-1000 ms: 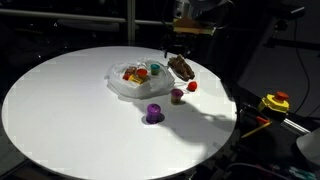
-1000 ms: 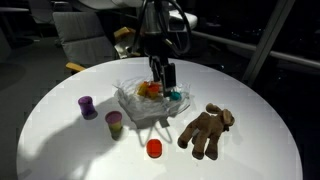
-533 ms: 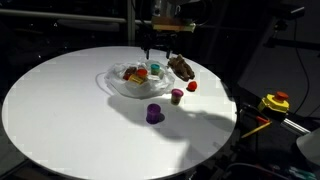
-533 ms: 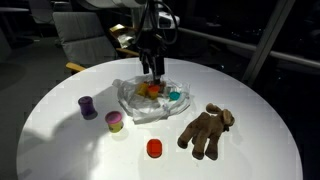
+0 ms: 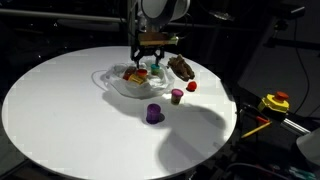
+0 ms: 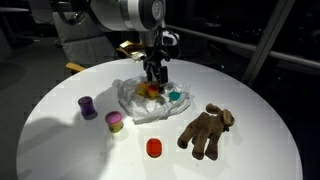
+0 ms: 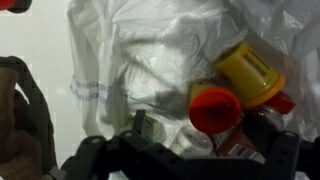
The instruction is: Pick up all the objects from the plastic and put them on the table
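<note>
The gripper moves down onto the orange-red cap next, shifting slightly to the right in the wrist view, since the cap lies below it and toward that side.
A crumpled clear plastic sheet (image 5: 118, 84) lies near the middle of the round white table (image 5: 60, 110). It also shows in the other exterior view (image 6: 135, 104) and fills the wrist view (image 7: 150, 50). On it lie a yellow-capped item (image 7: 248, 68), an orange-red capped item (image 7: 213, 108), a teal piece (image 6: 175, 96) and a labelled packet (image 7: 235, 150). My gripper (image 5: 148, 62) hangs just over these items, also in the other exterior view (image 6: 153, 76). It is open and empty in the wrist view (image 7: 205, 140).
Off the plastic, on the table: a brown plush toy (image 6: 205, 130) (image 5: 181, 68), a purple cup (image 5: 154, 113) (image 6: 87, 106), a pink-and-yellow cup (image 6: 115, 121), a small red piece (image 6: 154, 148) (image 5: 192, 87). A yellow device (image 5: 276, 102) sits beyond the table edge.
My gripper has moved from beside the plush toy across to the plastic and come down over the items on it. The objects have not moved.
</note>
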Motion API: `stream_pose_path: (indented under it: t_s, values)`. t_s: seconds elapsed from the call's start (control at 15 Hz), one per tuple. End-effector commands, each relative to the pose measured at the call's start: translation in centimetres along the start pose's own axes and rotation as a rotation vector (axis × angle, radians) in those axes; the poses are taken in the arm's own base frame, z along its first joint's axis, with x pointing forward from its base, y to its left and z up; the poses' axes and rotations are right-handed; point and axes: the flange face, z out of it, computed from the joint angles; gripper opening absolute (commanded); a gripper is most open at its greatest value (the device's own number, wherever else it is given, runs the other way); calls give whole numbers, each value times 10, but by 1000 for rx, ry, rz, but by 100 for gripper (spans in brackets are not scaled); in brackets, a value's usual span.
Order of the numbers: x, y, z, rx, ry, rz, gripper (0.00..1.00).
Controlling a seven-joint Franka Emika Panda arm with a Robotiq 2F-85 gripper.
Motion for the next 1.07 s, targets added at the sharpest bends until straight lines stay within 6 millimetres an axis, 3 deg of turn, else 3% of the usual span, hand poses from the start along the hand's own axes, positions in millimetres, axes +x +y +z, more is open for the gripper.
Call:
stream_pose_path:
  t_s: [0.0,0.4,0.47,0.6,0.67,1.0]
  values:
    - [17,-17,2,23,10,-13,100]
    - [20,-27,18,33,-9,-22,100]
    - [20,-27,19,37,-15,-24,96]
    - [21,-26,19,42,-16,-23,72]
    - [21,-25,19,44,-17,-21,70]
    - [20,-17,16,53,-17,2,31]
